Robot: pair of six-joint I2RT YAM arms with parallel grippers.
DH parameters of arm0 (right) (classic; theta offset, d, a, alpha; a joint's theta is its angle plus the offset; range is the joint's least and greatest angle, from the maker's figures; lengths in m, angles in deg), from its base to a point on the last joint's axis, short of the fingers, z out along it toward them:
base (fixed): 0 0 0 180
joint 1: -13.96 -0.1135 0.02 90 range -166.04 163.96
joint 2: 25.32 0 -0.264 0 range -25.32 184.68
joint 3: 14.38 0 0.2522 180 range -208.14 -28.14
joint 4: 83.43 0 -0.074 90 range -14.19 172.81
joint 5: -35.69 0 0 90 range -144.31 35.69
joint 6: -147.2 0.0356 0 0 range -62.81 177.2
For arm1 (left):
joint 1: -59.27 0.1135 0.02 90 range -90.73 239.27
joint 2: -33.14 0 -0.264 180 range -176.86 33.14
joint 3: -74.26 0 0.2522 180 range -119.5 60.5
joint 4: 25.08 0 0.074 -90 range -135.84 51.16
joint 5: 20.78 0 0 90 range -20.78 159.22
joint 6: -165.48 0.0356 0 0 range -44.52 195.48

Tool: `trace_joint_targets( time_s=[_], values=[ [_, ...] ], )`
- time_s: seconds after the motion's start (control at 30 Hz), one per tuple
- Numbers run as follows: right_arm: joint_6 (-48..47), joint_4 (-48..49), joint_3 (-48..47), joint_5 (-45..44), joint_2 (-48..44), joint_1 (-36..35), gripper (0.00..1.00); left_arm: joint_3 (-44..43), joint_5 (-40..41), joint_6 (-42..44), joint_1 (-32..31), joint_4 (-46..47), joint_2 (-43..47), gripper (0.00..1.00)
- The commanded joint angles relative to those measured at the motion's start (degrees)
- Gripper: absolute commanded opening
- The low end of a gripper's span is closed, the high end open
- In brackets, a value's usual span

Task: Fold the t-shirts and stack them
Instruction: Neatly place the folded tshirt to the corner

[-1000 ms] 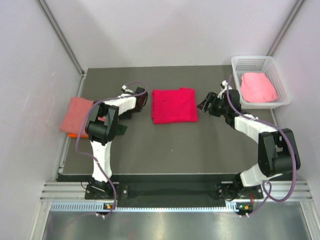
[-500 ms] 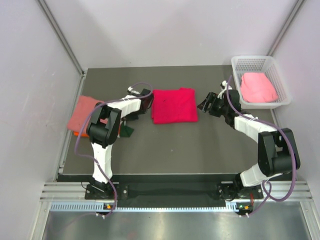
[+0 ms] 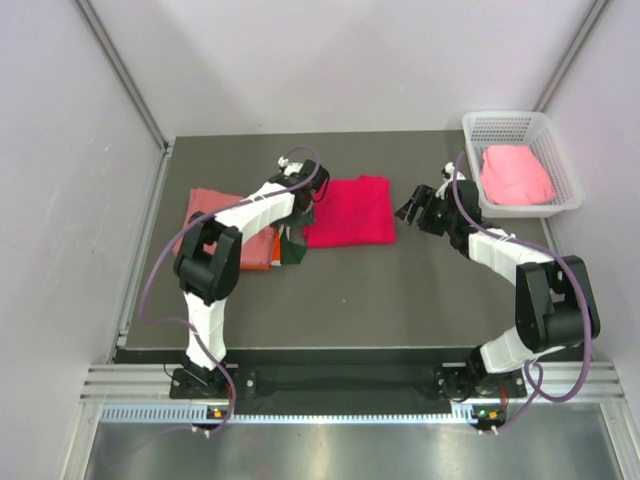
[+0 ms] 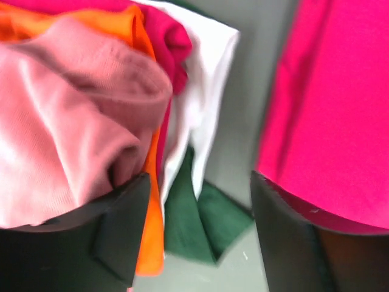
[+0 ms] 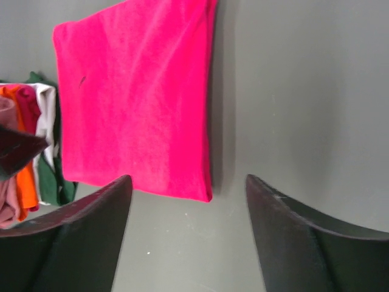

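I will move my right gripper outward, to the left in the top view, and down onto the crimson shirt's far corner nearest the basket, because that corner lies uncovered.
The bright crimson-pink t-shirt (image 3: 355, 212) lies folded flat mid-table; it also shows in the left wrist view (image 4: 328, 109) and the right wrist view (image 5: 140, 103). Left of it is a stack with the dusty salmon t-shirt (image 3: 215, 215) (image 4: 67, 134) on top and the orange t-shirt (image 3: 257, 263) (image 4: 149, 201) under it. The light pink t-shirt (image 3: 515, 175) is bunched in the basket. My left gripper (image 3: 303, 200) (image 4: 199, 182) is open, straddling the gap between the stack and the crimson shirt. My right gripper (image 3: 412, 208) (image 5: 188, 179) is open and empty just right of the crimson shirt.
A white mesh basket (image 3: 470, 125) stands at the table's back right corner. Dark green cloth (image 3: 290, 250) (image 4: 200, 225) and white cloth (image 4: 200, 103) stick out from under the stack. White walls enclose the table on three sides.
The stack of shirts has slid right from the table's left edge to beside the crimson shirt, and my left gripper has moved right with it. The right arm has not moved.
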Motion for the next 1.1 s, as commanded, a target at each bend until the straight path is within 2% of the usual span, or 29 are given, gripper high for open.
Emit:
trace_joint_targets(
  time_s=[0.0,0.1,0.13,0.17,0.2,0.23,0.3,0.33,0.43,0.63,0.77,1.07],
  values=[
    [-0.8,0.8,-0.6,-2.4,0.2,-0.2,0.77,2.5,-6.4,0.3,-0.2,4.9,10.1,0.73],
    [-1.2,-0.2,-1.4,-3.1,0.5,-0.1,0.82,4.5,-8.6,2.0,-0.2,6.3,14.8,0.80],
    [-1.4,-0.4,-1.7,-2.3,1.1,0.0,0.82,4.9,-9.2,2.4,-0.2,7.0,16.4,0.86],
    [-1.7,-1.3,-2.8,-1.1,2.0,0.2,0.84,5.9,-10.2,3.0,-0.1,8.4,17.6,0.97],
    [-1.8,-1.6,-3.5,-1.1,2.0,0.2,0.84,6.4,-10.2,3.2,0.2,8.5,17.6,0.98],
    [-2.0,-2.0,-4.1,0.8,3.3,0.3,0.84,7.3,-13.6,3.3,0.7,11.1,18.3,0.99],
    [-2.1,-1.7,-6.2,3.2,5.2,0.4,0.84,10.3,-19.6,2.1,4.1,14.2,18.4,0.99],
    [-1.7,-1.7,-7.1,5.7,7.5,0.4,0.83,11.5,-26.1,1.6,5.5,18.8,18.2,0.99],
    [-1.2,-2.7,-11.2,8.6,12.6,0.5,0.82,14.5,-34.7,0.7,9.1,24.9,15.8,0.96],
    [-1.1,-7.3,-21.0,8.5,21.4,0.6,0.81,10.9,-37.8,0.7,10.0,29.9,7.8,0.94],
    [-0.1,-11.0,-28.8,8.6,27.3,0.8,0.78,5.2,-39.6,0.1,10.0,30.0,2.5,0.92],
    [0.6,-17.1,-41.5,9.7,39.0,1.1,0.73,-2.5,-37.5,-0.3,10.7,28.1,-5.9,0.91]
  ],
)
